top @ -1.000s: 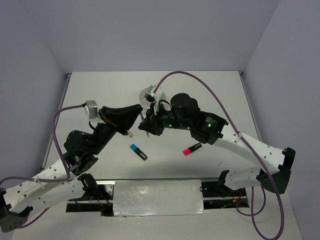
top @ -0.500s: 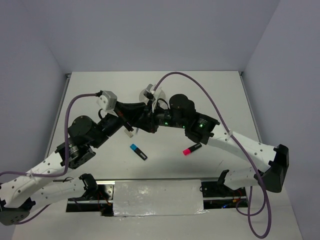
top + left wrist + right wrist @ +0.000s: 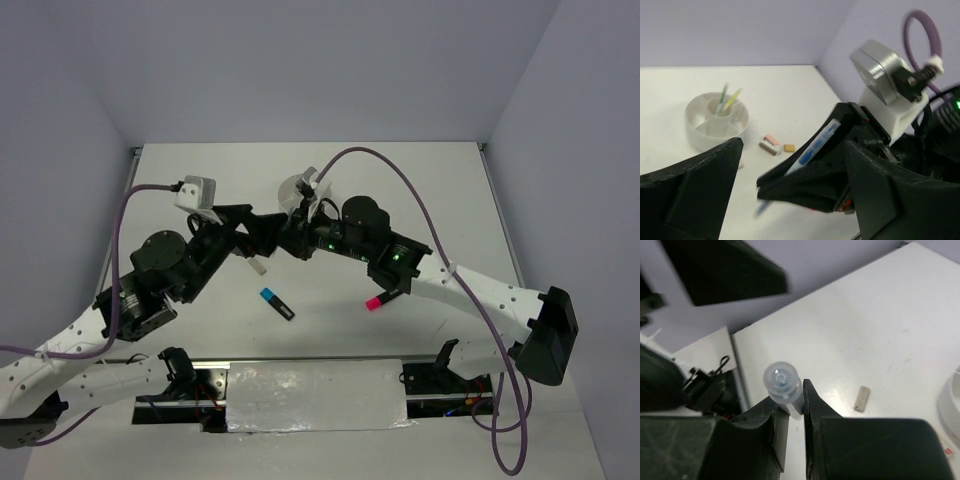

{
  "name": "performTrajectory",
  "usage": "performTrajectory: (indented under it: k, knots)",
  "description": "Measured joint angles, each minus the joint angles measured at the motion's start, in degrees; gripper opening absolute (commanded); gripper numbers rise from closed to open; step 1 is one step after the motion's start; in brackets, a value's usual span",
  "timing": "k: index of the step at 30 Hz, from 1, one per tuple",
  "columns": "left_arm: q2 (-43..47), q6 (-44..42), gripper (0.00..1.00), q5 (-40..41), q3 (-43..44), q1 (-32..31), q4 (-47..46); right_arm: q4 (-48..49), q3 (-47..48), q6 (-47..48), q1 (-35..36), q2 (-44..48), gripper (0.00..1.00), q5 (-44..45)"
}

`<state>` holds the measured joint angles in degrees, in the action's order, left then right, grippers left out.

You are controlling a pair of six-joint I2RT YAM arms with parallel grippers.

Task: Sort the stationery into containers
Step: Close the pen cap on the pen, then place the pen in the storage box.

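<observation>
My right gripper needs to move outward over the container's middle cup, tilting its fingers down, and release the light-blue pen (image 3: 816,146), since green and yellow pens stand in that cup.
A light-blue pen (image 3: 816,146) is pinched in my right gripper (image 3: 792,397), which is shut on its barrel; in the right wrist view I look down the pen's round end (image 3: 782,381). My left gripper (image 3: 792,165) stands wide open around the right gripper's fingers, touching neither pen nor fingers. In the top view both grippers, left (image 3: 262,232) and right (image 3: 290,243), meet just in front of the round white container (image 3: 297,188). The container (image 3: 715,120) holds a green and a yellow pen. A blue highlighter (image 3: 277,304) and a pink highlighter (image 3: 378,300) lie on the table.
Small erasers (image 3: 771,145) lie close to the container, and another beige eraser (image 3: 861,398) lies on the table below the right gripper. The arms' bases and cables line the near edge (image 3: 315,395). Walls enclose the table on three sides.
My left gripper has opened and let go of the light-blue pen, which stays in the shut right gripper. The left wrist has swung up and left; the right arm has edged left.
</observation>
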<state>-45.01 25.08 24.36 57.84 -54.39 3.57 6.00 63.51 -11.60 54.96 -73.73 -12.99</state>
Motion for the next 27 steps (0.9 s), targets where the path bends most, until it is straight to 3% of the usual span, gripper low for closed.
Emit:
performTrajectory:
  k: [7,12,22,27]
  knots:
    - [-4.44,14.60,0.99,22.62,19.23,-1.66,22.05,3.30,-3.48,0.39,-2.32,-0.31,0.00,7.02]
    - [-5.27,17.05,0.99,28.46,24.96,-1.64,32.81,6.84,-4.81,0.72,-7.67,-1.84,0.00,12.28]
    - [-3.45,9.03,0.99,15.56,3.10,-1.66,41.00,11.08,5.90,2.80,-19.52,-22.62,0.01,14.64]
    - [7.13,4.87,0.99,13.14,-5.27,-1.66,41.22,10.86,12.09,5.20,-20.59,-29.44,0.02,15.19]
